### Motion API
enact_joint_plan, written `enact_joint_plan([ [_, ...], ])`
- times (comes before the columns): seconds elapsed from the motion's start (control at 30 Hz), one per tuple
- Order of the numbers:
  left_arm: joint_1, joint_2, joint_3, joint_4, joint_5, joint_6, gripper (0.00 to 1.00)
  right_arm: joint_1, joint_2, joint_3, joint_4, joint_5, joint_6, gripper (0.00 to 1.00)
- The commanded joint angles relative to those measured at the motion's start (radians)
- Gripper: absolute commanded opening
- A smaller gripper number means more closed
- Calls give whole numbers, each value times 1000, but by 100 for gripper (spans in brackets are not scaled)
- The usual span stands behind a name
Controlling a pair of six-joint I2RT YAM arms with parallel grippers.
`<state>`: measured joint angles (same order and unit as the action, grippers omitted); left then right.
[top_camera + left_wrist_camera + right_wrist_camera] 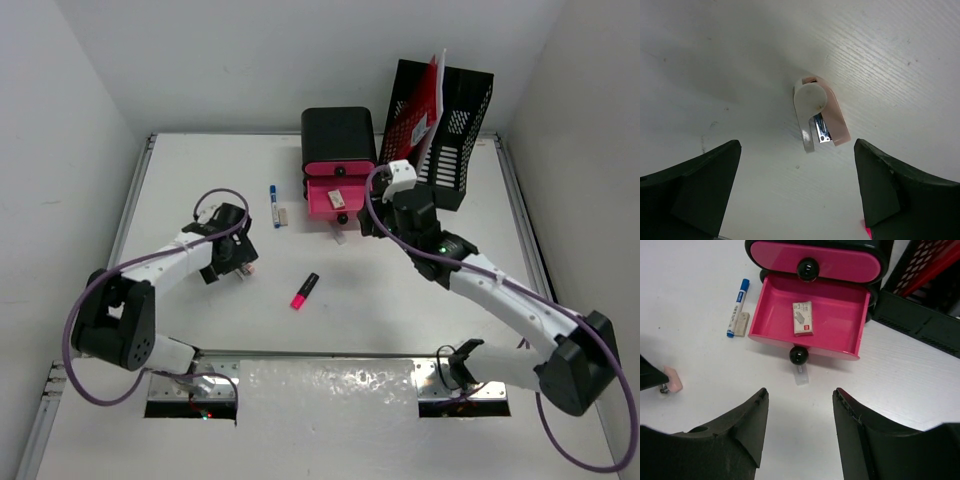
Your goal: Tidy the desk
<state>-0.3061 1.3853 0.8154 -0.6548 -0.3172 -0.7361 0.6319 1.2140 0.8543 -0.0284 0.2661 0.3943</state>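
Observation:
The stapler lies just beyond the open fingers of my left gripper, so I will lower that gripper to the nearer end of the stapler next.
The desk (pixel 400 310) is a white tabletop with metal rails. My left gripper (pixel 236 262) hangs open just above it, and a small pink and white stapler (pixel 820 115) lies on the surface a little beyond the fingertips, touching neither. In front of a black and pink drawer unit (pixel 338 150), my right gripper (pixel 377 215) is open with nothing between its fingers. The lower pink drawer (pixel 812 322) is pulled out and holds a small box of staples (pixel 803 318). A small clear piece (pixel 801 375) lies below the drawer knob (pixel 798 356).
A blue marker (pixel 273 205) and a beige eraser (pixel 284 215) lie left of the drawers. A pink highlighter (pixel 304 290) lies mid-desk. A black mesh file organizer (pixel 450 120) holding a red folder stands at the back right.

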Motion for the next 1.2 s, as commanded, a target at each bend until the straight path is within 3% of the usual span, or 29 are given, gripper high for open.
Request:
enact_joint_plan([
  [0.0, 1, 37, -18, 101, 17, -78, 86, 6, -79, -30, -22, 38, -17, 53],
  [0.27, 1, 164, -58, 221, 10, -118, 84, 5, -185, -90, -54, 71, -29, 53],
  [0.37, 1, 192, -50, 231, 3, -112, 75, 5, -212, -109, -56, 85, -32, 53],
  [0.4, 2, 195, -48, 228, -3, -111, 59, 6, -218, -115, -54, 93, -32, 53],
  [0.47, 1, 196, -36, 209, -14, -105, 46, 5, -234, -129, -53, 96, -29, 53],
  [0.5, 1, 196, -29, 198, -14, -100, 35, 5, -237, -133, -51, 96, -26, 53],
  [0.57, 1, 193, -6, 169, 6, -77, 23, 5, -245, -142, -51, 101, -23, 53],
  [0.6, 1, 192, 4, 158, 13, -68, 11, 6, -248, -146, -50, 102, -22, 53],
  [0.67, -2, 178, 40, 124, 46, -24, 4, 6, -251, -152, -47, 101, -21, 53],
  [0.8, -68, 121, 163, -9, 99, 92, 3, 5, -252, -153, -48, 105, -21, 53],
  [0.93, -213, 104, 445, -130, 116, 185, 4, 6, -245, -147, -45, 113, -25, 53],
  [1.07, -231, 127, 591, -79, 214, 239, 4, 5, -234, -139, -42, 125, -25, 53],
  [1.17, -229, 173, 637, 50, 257, 277, 4, 5, -234, -132, -39, 134, -20, 53],
])
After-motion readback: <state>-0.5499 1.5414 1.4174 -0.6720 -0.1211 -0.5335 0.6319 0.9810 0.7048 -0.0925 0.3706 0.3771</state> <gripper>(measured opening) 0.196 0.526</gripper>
